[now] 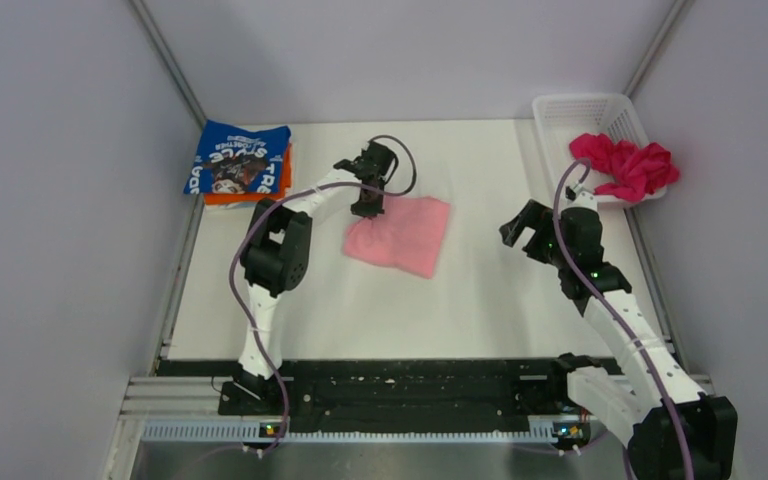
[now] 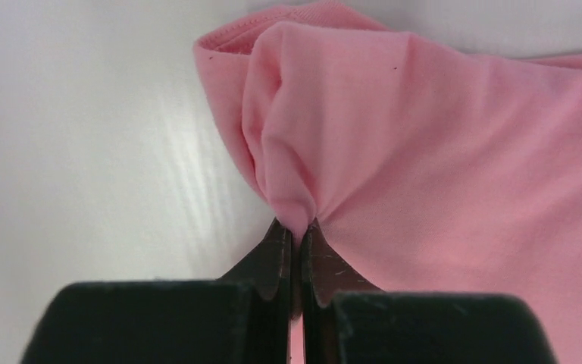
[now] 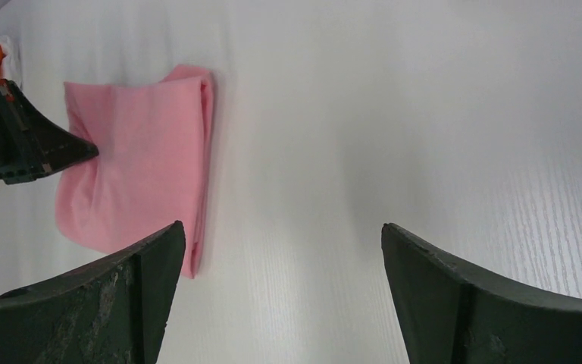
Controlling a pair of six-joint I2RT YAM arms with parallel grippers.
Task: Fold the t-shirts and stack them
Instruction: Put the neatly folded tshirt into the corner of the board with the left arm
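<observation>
My left gripper lifts the already folded pink t-shirt next, carries it to the blue t-shirt (image 1: 240,158), lowers and releases, as that blue t-shirt lies to its left in the top view.
The folded light pink t-shirt (image 1: 405,235) lies on the white table near the middle. My left gripper (image 1: 368,207) is shut on its left edge, pinching a pleat of pink cloth (image 2: 295,189) between the fingertips (image 2: 300,227). The blue t-shirt (image 1: 240,158) with white lettering lies folded on top of the orange t-shirt (image 1: 250,192) at the back left. The magenta t-shirt (image 1: 625,165) is bunched in the white basket. My right gripper (image 1: 522,232) is open and empty above bare table, to the right of the pink shirt (image 3: 140,171); its fingers (image 3: 151,265) stand wide apart.
The white lattice basket (image 1: 585,112) stands at the back right corner. Grey walls enclose the table on three sides. A black rail (image 1: 400,390) runs along the near edge between the arm bases.
</observation>
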